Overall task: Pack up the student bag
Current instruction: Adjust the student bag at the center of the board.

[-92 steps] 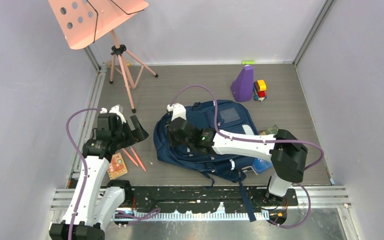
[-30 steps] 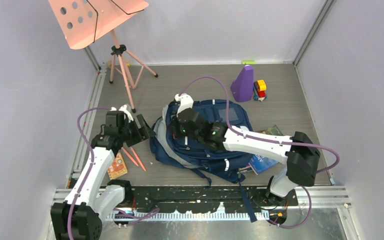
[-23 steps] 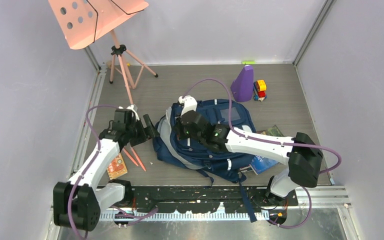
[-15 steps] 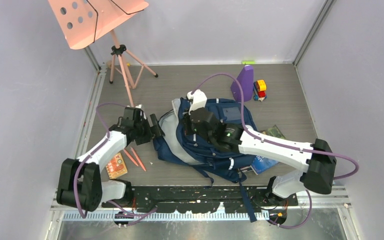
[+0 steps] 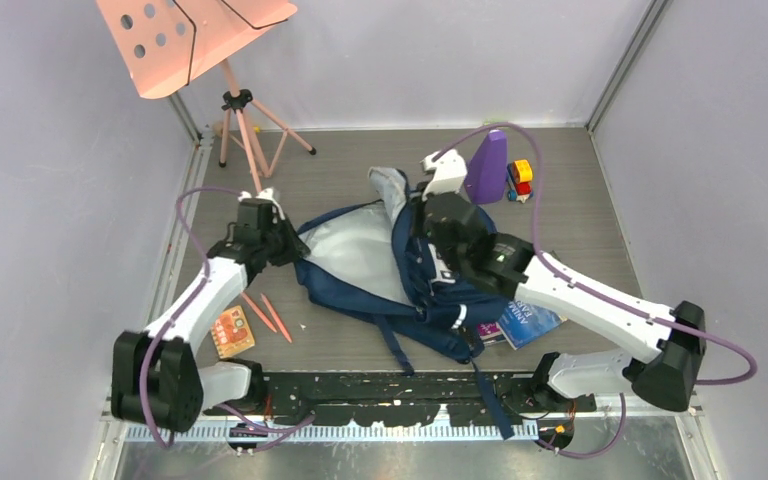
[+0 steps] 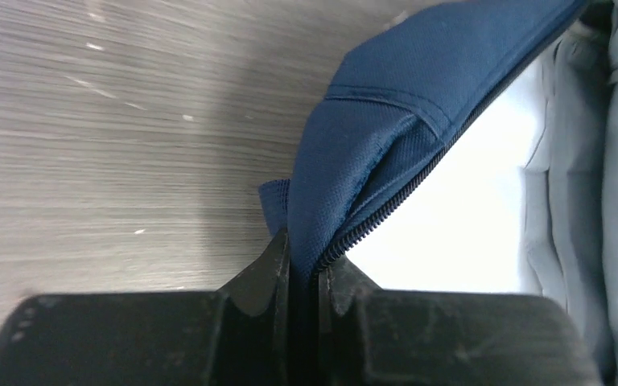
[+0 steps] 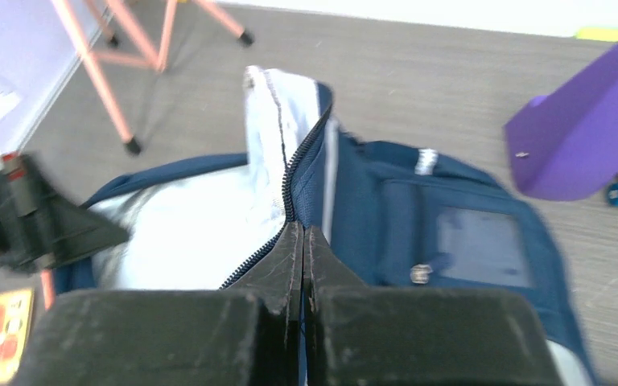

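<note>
My left gripper draws the pinched rim of the bag back and to the right in the top view next, toward the bag's near side, and releases it, since the bag's opening gapes.
The student bag (image 5: 430, 290), navy blue with pale grey lining (image 5: 355, 250), lies open in the middle of the floor. My left gripper (image 5: 285, 240) is shut on the bag's left rim; in the left wrist view the blue fabric and zip edge (image 6: 370, 153) are pinched between the jaws of that gripper (image 6: 304, 257). My right gripper (image 5: 412, 215) is shut on the opposite zip edge and holds that flap raised. The right wrist view shows this gripper (image 7: 302, 237) clamped on the zip, the front pocket (image 7: 475, 241) to its right and the lining (image 7: 185, 233) to its left.
A pink music stand (image 5: 190, 40) on a tripod stands at the back left. A purple wedge (image 5: 485, 165) and toy blocks (image 5: 520, 180) sit behind the bag. Books (image 5: 528, 322) lie at its right. Two red pencils (image 5: 270, 315) and an orange card (image 5: 232, 332) lie left of it.
My right gripper has pulled the bag's flap up and to the right, spreading the opening wide. My left gripper has reached the left rim and closed on it.
</note>
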{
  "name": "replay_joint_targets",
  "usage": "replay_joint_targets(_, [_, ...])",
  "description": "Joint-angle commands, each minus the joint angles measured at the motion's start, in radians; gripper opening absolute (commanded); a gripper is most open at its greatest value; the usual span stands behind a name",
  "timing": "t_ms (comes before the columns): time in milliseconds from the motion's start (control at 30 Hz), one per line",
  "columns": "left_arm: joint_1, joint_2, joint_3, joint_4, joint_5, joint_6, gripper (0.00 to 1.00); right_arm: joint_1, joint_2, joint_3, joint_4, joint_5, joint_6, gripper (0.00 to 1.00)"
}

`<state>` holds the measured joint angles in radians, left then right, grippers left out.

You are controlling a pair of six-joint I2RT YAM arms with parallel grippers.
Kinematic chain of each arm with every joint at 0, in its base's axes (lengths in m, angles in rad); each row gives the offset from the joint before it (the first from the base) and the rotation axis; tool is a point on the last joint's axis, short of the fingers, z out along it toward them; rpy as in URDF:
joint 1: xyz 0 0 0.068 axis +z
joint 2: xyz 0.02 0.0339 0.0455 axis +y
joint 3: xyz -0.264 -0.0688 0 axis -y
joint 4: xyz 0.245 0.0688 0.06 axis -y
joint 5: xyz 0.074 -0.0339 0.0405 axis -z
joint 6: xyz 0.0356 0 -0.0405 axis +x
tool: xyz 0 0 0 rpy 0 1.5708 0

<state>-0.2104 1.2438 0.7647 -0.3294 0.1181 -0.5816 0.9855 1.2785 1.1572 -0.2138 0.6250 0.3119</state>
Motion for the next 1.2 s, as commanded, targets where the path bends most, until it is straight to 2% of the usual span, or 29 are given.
replay_joint_targets(0, [0.158,-0.186,0.029,-0.069,-0.146,0.037,0.0,-0.133,-0.054,0.001,-0.024,0.092,-0.064,0.01])
replay_joint_targets(167, [0.255,-0.315,0.061,-0.158,-0.123,0.07,0.0,-0.198,-0.001,0.019,0.0,0.08,-0.059,0.01])
replay_joint_targets(367, [0.262,-0.374,0.194,-0.249,-0.075,0.122,0.0,-0.214,0.021,0.028,0.02,0.054,-0.037,0.01])
replay_joint_targets(500, [0.261,-0.35,0.221,-0.296,-0.046,0.134,0.0,-0.215,0.053,-0.031,0.108,-0.012,-0.065,0.01])
replay_joint_targets(600, [0.261,-0.353,0.152,-0.277,0.001,0.074,0.0,-0.228,0.15,-0.035,0.122,-0.036,-0.044,0.01])
replay_joint_targets(767, [0.261,-0.416,-0.015,-0.22,0.09,-0.035,0.0,-0.25,0.287,-0.039,0.199,-0.184,-0.005,0.01])
replay_joint_targets(900, [0.25,-0.467,-0.134,-0.2,0.141,-0.083,0.0,-0.27,0.415,0.025,0.247,-0.235,0.001,0.01])
replay_joint_targets(1033, [0.22,-0.481,-0.181,-0.209,0.16,-0.085,0.0,-0.292,0.517,0.128,0.24,-0.282,-0.012,0.01])
replay_joint_targets(1167, [0.063,-0.445,-0.197,-0.201,0.12,-0.103,0.0,-0.295,0.609,0.27,0.221,-0.319,-0.048,0.01])
